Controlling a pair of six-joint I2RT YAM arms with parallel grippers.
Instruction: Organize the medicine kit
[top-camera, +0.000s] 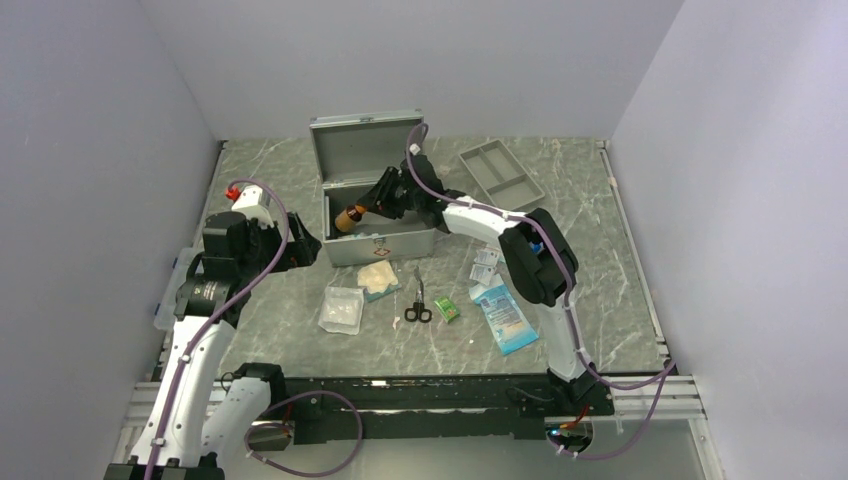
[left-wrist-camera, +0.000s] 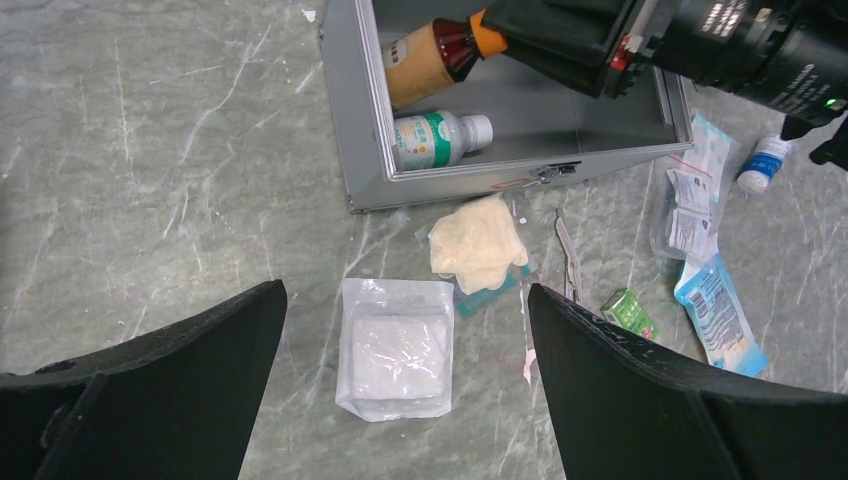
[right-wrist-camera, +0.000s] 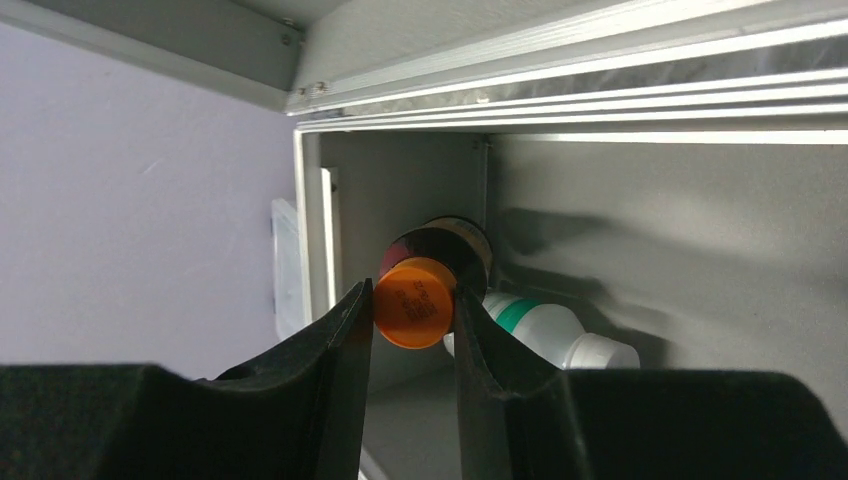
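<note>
The orange cap goes down in my right gripper toward the bottom of the case beside the white bottle next. My right gripper then releases it, since the brown bottle (right-wrist-camera: 413, 302) still leans tilted there.
The medicine kit (top-camera: 385, 245) is a silver-grey metal case standing open at the back middle, its lid upright. It also shows in the left wrist view (left-wrist-camera: 470, 182) and the right wrist view (right-wrist-camera: 650, 220). My right gripper (top-camera: 372, 200) reaches into it, shut on the orange cap of a brown bottle (right-wrist-camera: 413, 302), held tilted inside the case (left-wrist-camera: 425, 62). A white bottle with a green band (left-wrist-camera: 440, 138) lies in the case beside it. My left gripper (left-wrist-camera: 405, 288) is open and empty, hovering left of the case above a clear gauze packet (left-wrist-camera: 395, 345).
In front of the case lie cream gloves (top-camera: 378, 278), the gauze packet (top-camera: 341, 309), scissors (top-camera: 417, 300), a small green box (top-camera: 446, 309), a blue packet (top-camera: 505, 318) and small sachets (top-camera: 486, 265). A grey divided tray (top-camera: 500, 175) sits at the back right.
</note>
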